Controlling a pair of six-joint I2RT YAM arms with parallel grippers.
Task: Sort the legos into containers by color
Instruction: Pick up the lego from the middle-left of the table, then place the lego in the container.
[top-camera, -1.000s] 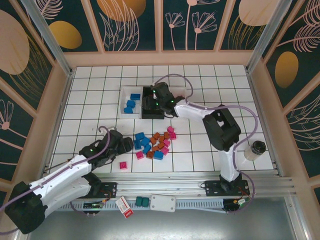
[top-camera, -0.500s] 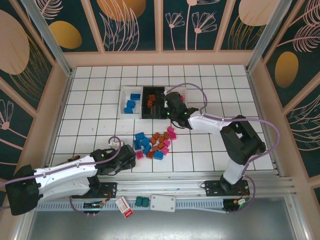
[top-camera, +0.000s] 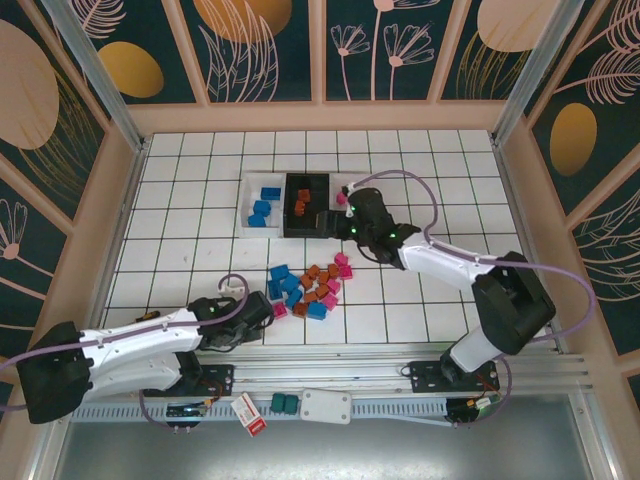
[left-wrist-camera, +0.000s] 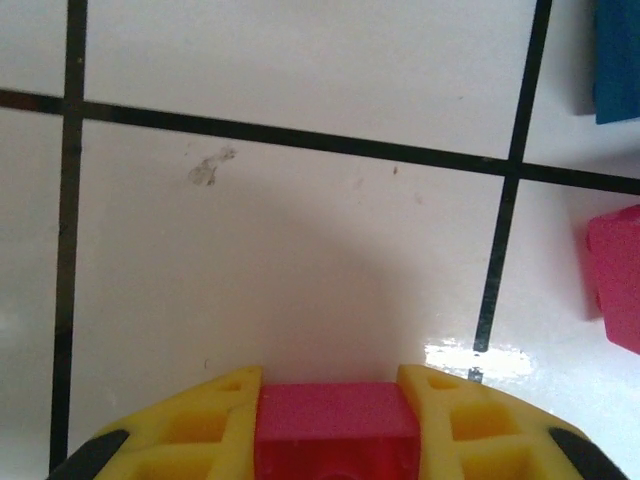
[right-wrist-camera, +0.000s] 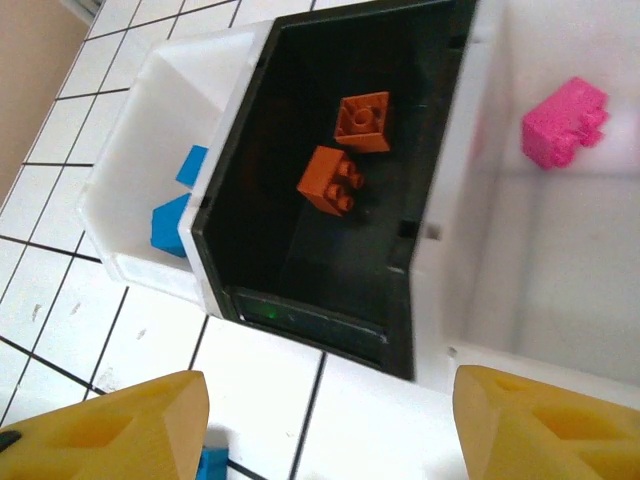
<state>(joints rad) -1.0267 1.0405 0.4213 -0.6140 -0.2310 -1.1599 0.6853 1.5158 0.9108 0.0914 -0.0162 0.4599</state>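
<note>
A pink brick lies in the farther white bin. My left gripper should lift the pink lego, carry it outward past the black bin and let it go over the farther white bin.
My left gripper (top-camera: 256, 312) is low over the tiles at the pile's left edge. It is shut on a pink lego (left-wrist-camera: 337, 415) between its yellow fingers (left-wrist-camera: 190, 425). The loose legos (top-camera: 308, 285), blue, orange-brown and pink, lie mid-table. My right gripper (top-camera: 352, 216) hangs open and empty (right-wrist-camera: 325, 430) just in front of the containers. The black bin (right-wrist-camera: 340, 250) holds two orange bricks (right-wrist-camera: 345, 150). Blue bricks (top-camera: 262, 203) lie in the left white bin (right-wrist-camera: 130, 130). Two pink bricks (right-wrist-camera: 563, 122) lie in the right white bin (right-wrist-camera: 520, 260), one of them hidden under the right arm in the top view.
Another pink brick (left-wrist-camera: 618, 290) and a blue one (left-wrist-camera: 618, 60) lie just right of my left gripper. Two dark teal blocks (top-camera: 285, 402), a red-and-white tag (top-camera: 250, 412) and a white piece (top-camera: 325, 405) rest on the front rail. Wooden walls enclose the tiled floor.
The right gripper has drawn back out of the black bin toward the right front. The left gripper came down over the lone pink brick at the front left, which now sits between its fingers.
</note>
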